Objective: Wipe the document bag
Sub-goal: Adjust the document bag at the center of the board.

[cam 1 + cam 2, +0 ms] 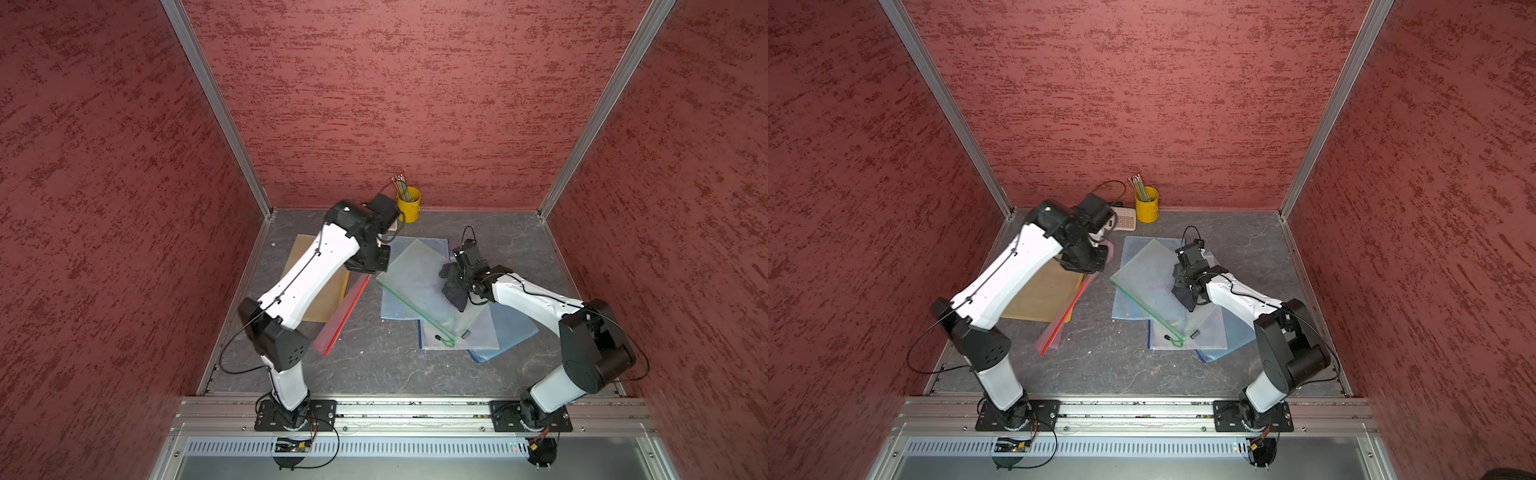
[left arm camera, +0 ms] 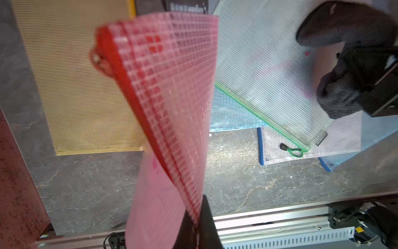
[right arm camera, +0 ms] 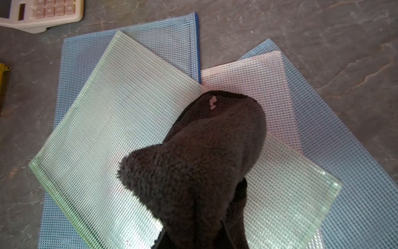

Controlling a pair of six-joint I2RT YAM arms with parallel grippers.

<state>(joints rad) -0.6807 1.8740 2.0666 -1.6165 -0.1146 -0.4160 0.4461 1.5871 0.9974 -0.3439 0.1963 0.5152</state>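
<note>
I will next lower my left gripper toward the far end of the green zipper edge (image 1: 1113, 280) and let go of the pink bag's corner there, because the bare tabletop beside it gives room to spread.
My left gripper (image 2: 197, 226) is shut on a corner of a pink mesh document bag with a red zipper (image 2: 168, 86). That bag hangs tilted above the table, left of centre (image 1: 347, 309). My right gripper (image 1: 454, 286) is shut on a dark grey fleece cloth (image 3: 204, 151), which hides its fingers. The cloth hangs just above a clear mesh document bag with a green zipper edge (image 3: 118, 118). This green-edged bag (image 1: 415, 282) lies on top of a pile of other bags at centre right.
Blue mesh bags (image 1: 515, 328) and a white one with a blue zipper (image 1: 465, 338) lie under the green-edged bag. A tan bag (image 1: 328, 297) lies flat under the left arm. A yellow pencil cup (image 1: 409, 203) and a calculator (image 1: 1124, 218) stand at the back wall.
</note>
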